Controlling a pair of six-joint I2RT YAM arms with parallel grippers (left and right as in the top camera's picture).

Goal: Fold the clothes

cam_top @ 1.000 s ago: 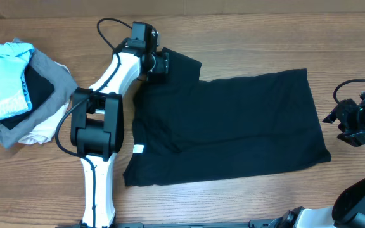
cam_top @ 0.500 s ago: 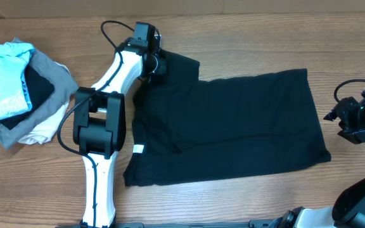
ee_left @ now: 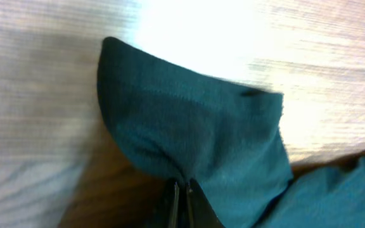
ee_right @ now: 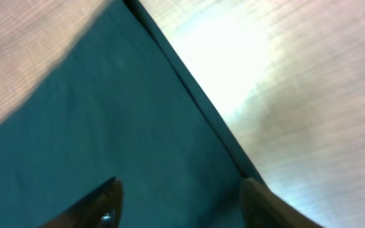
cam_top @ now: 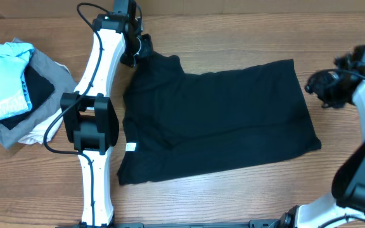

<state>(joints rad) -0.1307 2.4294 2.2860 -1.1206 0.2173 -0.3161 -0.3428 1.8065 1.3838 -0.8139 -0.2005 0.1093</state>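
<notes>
My left gripper will next pull the sleeve it holds back over the shirt's near part [cam_top: 147,149] beside the white tag and let go there, because the far half of the shirt lies unfolded.
A black T-shirt [cam_top: 220,120] lies spread flat across the middle of the table. At its far-left corner my left gripper [cam_top: 143,52] is shut on the sleeve [cam_top: 163,64]. In the left wrist view the sleeve [ee_left: 182,120] bunches into the closed left gripper [ee_left: 184,193] and lifts off the wood. My right gripper [cam_top: 310,85] hovers just off the shirt's far-right corner. In the right wrist view the right gripper [ee_right: 182,199] is open, its fingers [ee_right: 106,199] spread over the fabric [ee_right: 106,126] beside the hemmed edge, with nothing between them.
A pile of other clothes [cam_top: 14,88], light blue, grey, black and white, sits at the left edge. The left arm's base [cam_top: 90,126] stands beside the shirt's left side. The right arm's cable [cam_top: 360,69] runs along the right edge.
My left gripper shut on the sleeve and pulled it toward the far left, dragging the whole shirt left. My right arm swung in from the right edge to the shirt's far-right corner.
</notes>
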